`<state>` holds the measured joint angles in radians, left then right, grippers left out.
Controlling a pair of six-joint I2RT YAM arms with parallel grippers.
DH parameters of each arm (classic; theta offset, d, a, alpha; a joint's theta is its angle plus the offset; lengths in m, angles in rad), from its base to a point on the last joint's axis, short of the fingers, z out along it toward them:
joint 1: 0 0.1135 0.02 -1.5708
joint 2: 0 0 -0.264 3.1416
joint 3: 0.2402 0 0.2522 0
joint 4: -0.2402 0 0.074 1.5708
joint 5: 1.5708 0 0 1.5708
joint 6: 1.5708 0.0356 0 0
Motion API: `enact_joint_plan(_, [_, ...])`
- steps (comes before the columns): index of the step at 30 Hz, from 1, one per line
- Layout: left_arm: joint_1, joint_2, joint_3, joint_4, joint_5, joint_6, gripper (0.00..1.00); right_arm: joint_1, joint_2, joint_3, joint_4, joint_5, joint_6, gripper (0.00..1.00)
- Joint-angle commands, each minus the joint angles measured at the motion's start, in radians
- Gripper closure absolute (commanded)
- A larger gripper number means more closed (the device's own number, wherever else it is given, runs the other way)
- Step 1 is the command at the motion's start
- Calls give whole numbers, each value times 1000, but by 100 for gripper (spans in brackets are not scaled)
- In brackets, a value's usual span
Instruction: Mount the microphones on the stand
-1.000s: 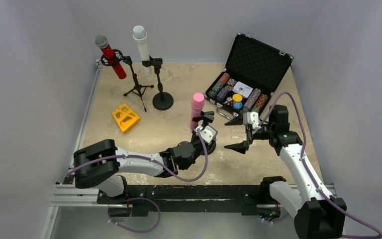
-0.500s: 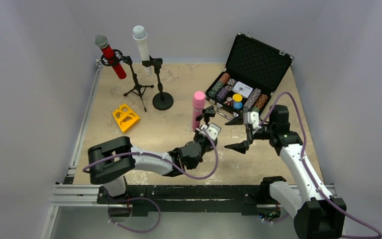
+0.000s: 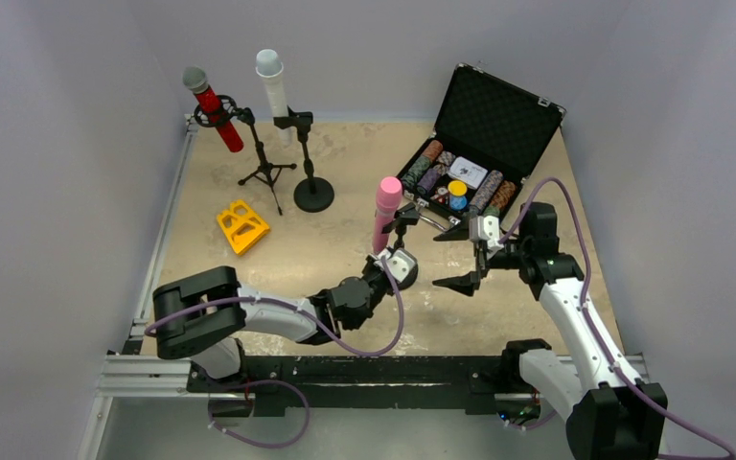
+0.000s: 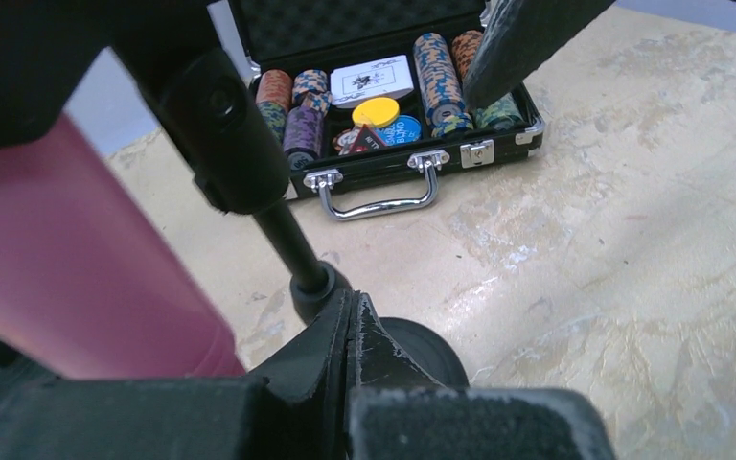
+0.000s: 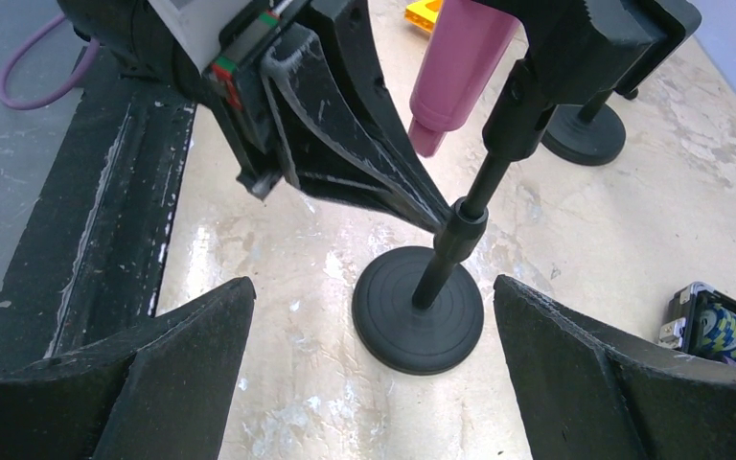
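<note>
My right gripper is open and needs to move toward the stand next. Its fingers should tilt up until the open fingers are on both sides of the clip's base (image 3: 402, 227) (image 5: 523, 107).
The pink microphone (image 3: 383, 206) sits in the clip of a small round-base stand (image 3: 405, 277), leaning a little. My left gripper (image 3: 402, 252) is shut and empty, its tips against the stand's pole. In the left wrist view the shut gripper (image 4: 356, 321) is just in front of the pole (image 4: 287, 240), with the pink microphone (image 4: 77, 278) at the left. My right gripper (image 3: 441, 259) is open and empty beside the stand; in its wrist view the stand base (image 5: 420, 311) lies between the open jaws. The red microphone (image 3: 213, 113) and the white microphone (image 3: 272, 84) sit in stands at the back left.
An open black case (image 3: 474, 158) of poker chips stands at the back right, close behind the pink microphone's stand. A yellow block (image 3: 241, 226) lies on the left. The tripod stand (image 3: 266, 172) and a round-base stand (image 3: 313, 195) are at the back left.
My left gripper has shifted a little toward the near side and lower on the stand's pole. The pink microphone has moved slightly right and now leans. The right arm has not moved.
</note>
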<state>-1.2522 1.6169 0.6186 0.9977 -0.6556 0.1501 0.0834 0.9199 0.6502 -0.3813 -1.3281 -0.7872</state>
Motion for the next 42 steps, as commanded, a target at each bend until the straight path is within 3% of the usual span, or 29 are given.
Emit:
enact_joint_plan(1, [38, -122, -88, 73, 116, 23, 100, -5, -16, 5, 2, -24, -25, 1])
enact_joint_plan(4, [48, -201, -140, 24, 221, 36, 100, -5, -18, 1, 1, -14, -34, 1])
enact_joint_plan(8, [48, -350, -208, -129, 340, 10, 92, -3, -11, -21, 27, -16, -54, 1])
enact_joint_plan(10, [48, -451, -250, -208, 350, -13, 81, 11, 5, -25, 97, -1, -3, 2])
enact_joint_plan(15, [58, -781, -310, -498, 292, -56, 51, 81, 87, -24, 461, 130, 326, 9])
enact_joint_plan(19, [69, -1028, -283, -767, 243, -67, 26, 159, 197, 24, 610, 148, 431, 12])
enact_joint_plan(26, [73, -1283, -191, -1171, 195, -81, 23, 200, 314, 47, 982, 107, 767, 19])
enact_joint_plan(29, [73, -1327, -164, -1255, 186, -103, 23, 212, 350, 52, 1098, 97, 893, 23])
enact_joint_plan(33, [73, -1341, -139, -1308, 178, -120, 23, 241, 389, 67, 1137, 100, 939, 31])
enact_joint_plan(36, [73, -1339, -121, -1324, 178, -126, 24, 251, 419, 76, 1168, 94, 971, 43])
enact_joint_plan(42, [73, -1344, -100, -1356, 176, -138, 25, 253, 460, 55, 1319, 64, 1057, 83])
